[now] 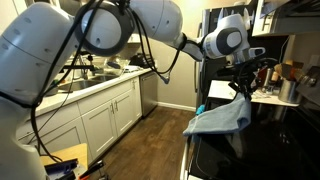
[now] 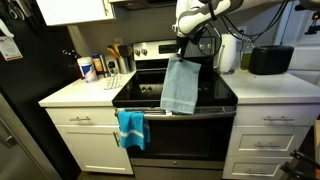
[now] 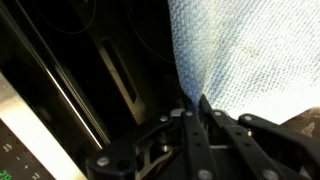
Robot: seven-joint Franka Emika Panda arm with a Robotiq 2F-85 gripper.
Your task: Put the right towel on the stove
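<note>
The lower end of the towel reaches over the front edge of the stove, so the gripper should next move toward the back panel and then open over the black stove top.
My gripper is shut on the top of a light blue towel and holds it hanging above the black stove top. In an exterior view the towel drapes below the gripper over the stove. In the wrist view the towel's weave fills the upper right, pinched between the black fingers. A second, brighter teal towel hangs on the oven door handle at the left.
A white counter with bottles and a utensil holder lies beside the stove. A black toaster oven and a white paper towel roll stand on another counter. A black fridge stands at the near edge.
</note>
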